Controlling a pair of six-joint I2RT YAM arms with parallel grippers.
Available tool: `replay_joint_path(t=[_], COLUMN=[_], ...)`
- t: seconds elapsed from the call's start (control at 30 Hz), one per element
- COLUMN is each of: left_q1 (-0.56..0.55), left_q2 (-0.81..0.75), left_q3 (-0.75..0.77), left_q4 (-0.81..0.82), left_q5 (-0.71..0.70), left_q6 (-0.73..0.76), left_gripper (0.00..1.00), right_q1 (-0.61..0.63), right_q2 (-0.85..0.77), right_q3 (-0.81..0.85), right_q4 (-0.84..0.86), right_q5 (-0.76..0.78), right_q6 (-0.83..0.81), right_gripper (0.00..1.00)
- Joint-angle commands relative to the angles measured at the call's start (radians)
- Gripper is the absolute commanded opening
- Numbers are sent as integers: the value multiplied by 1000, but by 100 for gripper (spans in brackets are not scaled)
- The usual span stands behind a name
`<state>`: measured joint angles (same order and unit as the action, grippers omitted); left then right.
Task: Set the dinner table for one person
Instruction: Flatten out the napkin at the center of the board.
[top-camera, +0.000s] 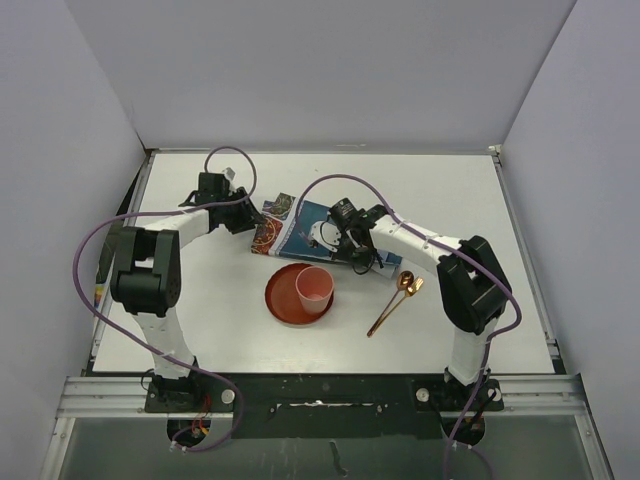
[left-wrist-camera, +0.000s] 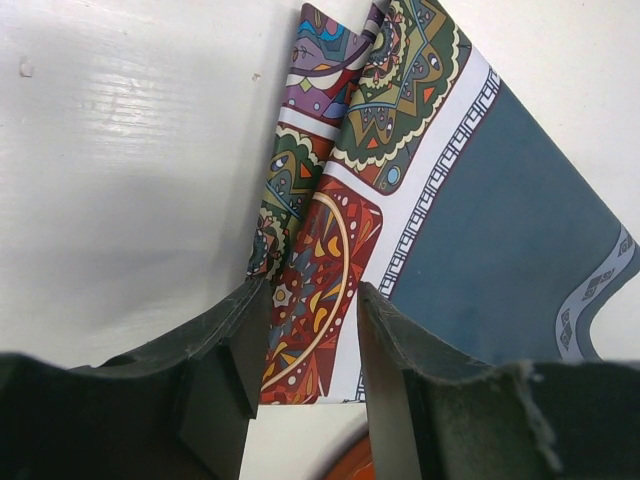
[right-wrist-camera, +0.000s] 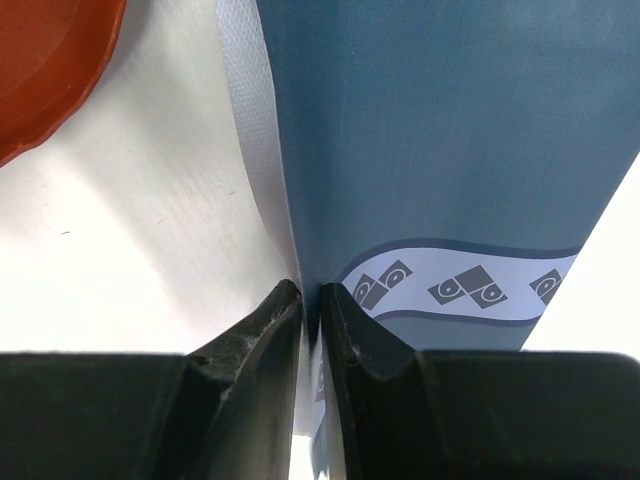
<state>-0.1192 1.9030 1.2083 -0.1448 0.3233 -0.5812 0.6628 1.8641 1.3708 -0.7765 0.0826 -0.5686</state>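
Observation:
I should carry the teal edge outward with my right gripper, over the bare tabletop past the mat's far side, and release it, since the mat is crumpled.
The teal placemat (top-camera: 303, 222) with patterned ends lies crumpled on the white dinner table (top-camera: 450, 190), its left end folded over itself. My right gripper (right-wrist-camera: 311, 295) is shut on the mat's teal edge (right-wrist-camera: 430, 130), which rises between its fingers. In the top view that gripper (top-camera: 338, 243) sits at the mat's near right side. My left gripper (left-wrist-camera: 310, 290) stands open over the patterned end (left-wrist-camera: 320, 250), one finger on each side of the red panel. From above, it (top-camera: 254, 224) is at the mat's left end.
An orange plate (top-camera: 285, 302) with a pink cup (top-camera: 315, 287) on it sits just in front of the mat. Its rim shows in both wrist views (left-wrist-camera: 355, 465) (right-wrist-camera: 50, 60). A copper spoon and fork (top-camera: 398, 298) lie to the plate's right.

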Motion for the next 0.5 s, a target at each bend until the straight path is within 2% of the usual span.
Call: replay_joint_path(t=[0.0, 0.2, 0.23, 0.3, 0.47], left_q1=[-5, -7, -7, -6, -9], left_q2=[29, 33, 33, 29, -10], left_q3=[52, 65, 66, 67, 25], left_q4=[63, 65, 64, 59, 67], left_q5=[14, 18, 17, 13, 14], left_q6=[27, 30, 33, 42, 56], left_gripper=[38, 38, 38, 38, 38], right_q1=[1, -13, -15, -20, -55], right_q2=[8, 25, 27, 29, 17], right_q3=[30, 47, 50, 57, 108], right_q4=[3, -1, 0, 3, 21], right_q5=[25, 3, 1, 2, 34], right_q6=[-2, -2, 0, 0, -20], right_gripper=[17, 18, 16, 2, 0])
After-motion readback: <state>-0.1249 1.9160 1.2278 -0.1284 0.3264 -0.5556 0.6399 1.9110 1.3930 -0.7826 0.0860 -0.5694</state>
